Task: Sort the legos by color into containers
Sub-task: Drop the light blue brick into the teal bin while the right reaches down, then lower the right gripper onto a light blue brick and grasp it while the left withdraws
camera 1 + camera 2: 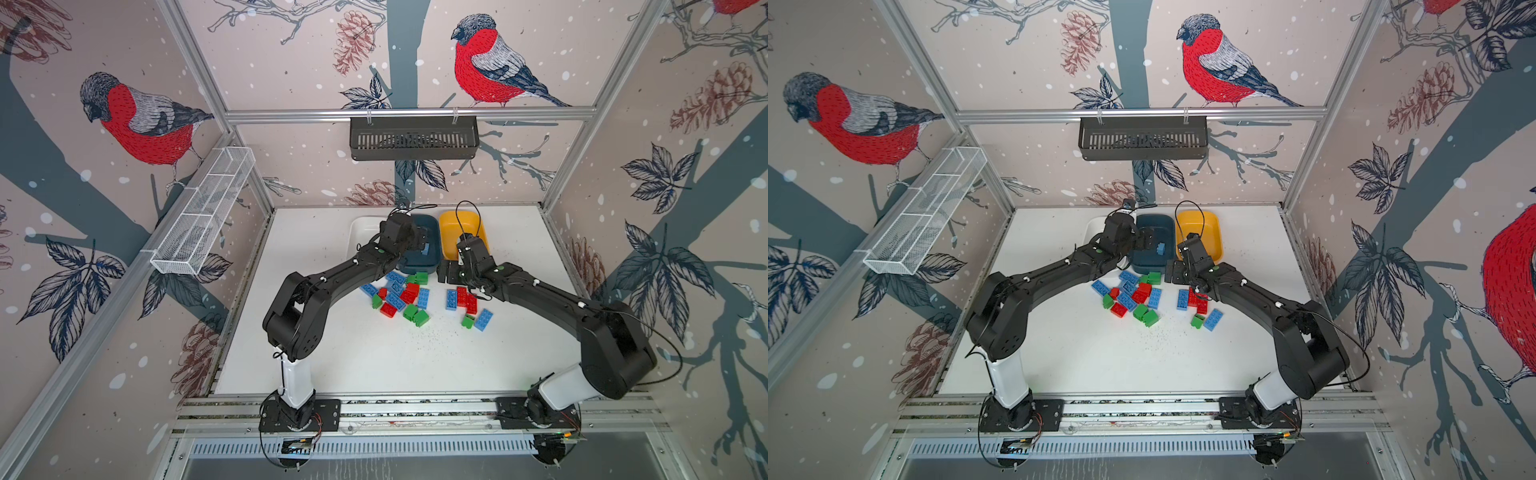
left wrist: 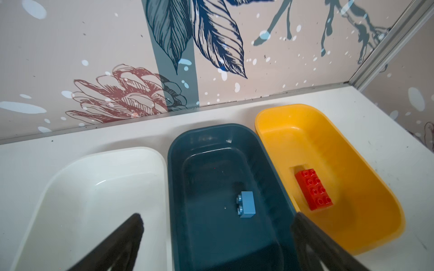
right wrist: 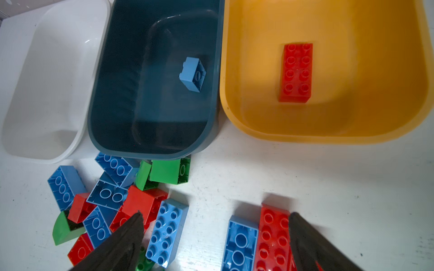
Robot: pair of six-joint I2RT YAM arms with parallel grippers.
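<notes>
The dark teal container already holds a blue lego, so the robot's open right gripper will next come down and back onto the blue brick beside the red one.
My left gripper hangs open and empty over the near end of the dark teal container. A small blue lego lies on its side in that container. The yellow container holds one long red lego, and the white container holds nothing. My right gripper is open just in front of the containers, above a blue brick and a red brick lying side by side. The main pile of red, blue and green legos lies mid-table.
A black slotted basket hangs on the back rail. A white wire-mesh tray is fixed to the left wall. A smaller cluster of bricks lies under the right arm. Dark specks dot the table in front of the pile.
</notes>
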